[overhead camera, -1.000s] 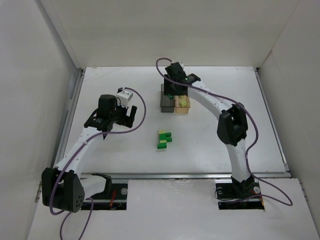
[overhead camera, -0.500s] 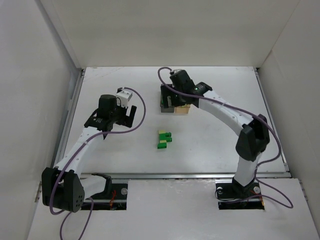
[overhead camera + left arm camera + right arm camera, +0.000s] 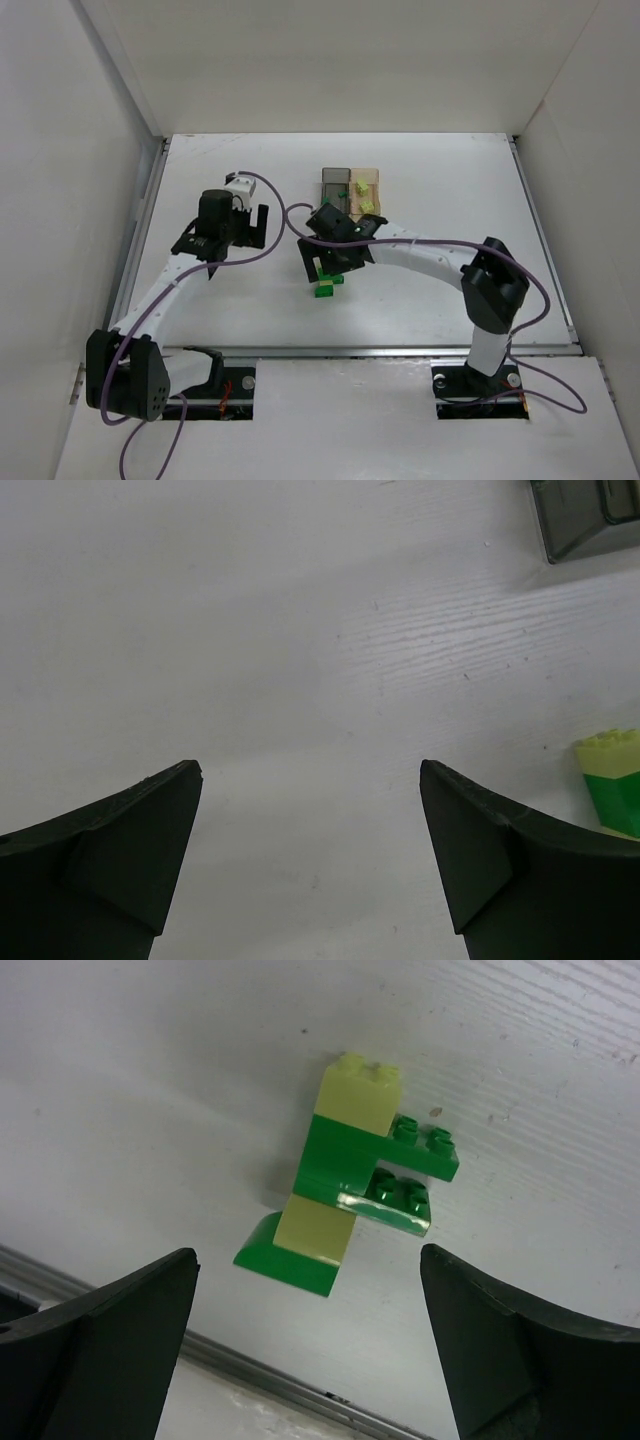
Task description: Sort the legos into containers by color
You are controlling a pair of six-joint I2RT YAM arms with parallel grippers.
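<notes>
The cluster's dark green middle (image 3: 323,273) (image 3: 337,1167) lies slanted below my right gripper. So my right gripper turns its open fingers to match next and lowers them around it.
Several legos, dark green and pale yellow-green, sit stuck together as one cluster (image 3: 352,1185) on the white table; from above only its near green end (image 3: 324,291) shows. My right gripper (image 3: 307,1251) hovers over the cluster, open and empty, and covers most of it in the top view (image 3: 326,266). The containers stand farther back: the dark grey box (image 3: 335,180) has a green brick (image 3: 343,192) in it, and the tan box (image 3: 375,192) has two pale bricks (image 3: 362,186). Off to the left my left gripper (image 3: 250,228) is open over bare table (image 3: 310,765).
The left wrist view catches a corner of the grey box (image 3: 585,525) at top right and part of the cluster (image 3: 612,790) at its right edge. A metal rail (image 3: 250,1360) runs along the table's near edge just in front of the cluster. White walls enclose the table.
My right arm swung from above the containers back toward the near side, over the lego cluster, and its jaws opened wide. The left gripper shifted slightly and stayed open.
</notes>
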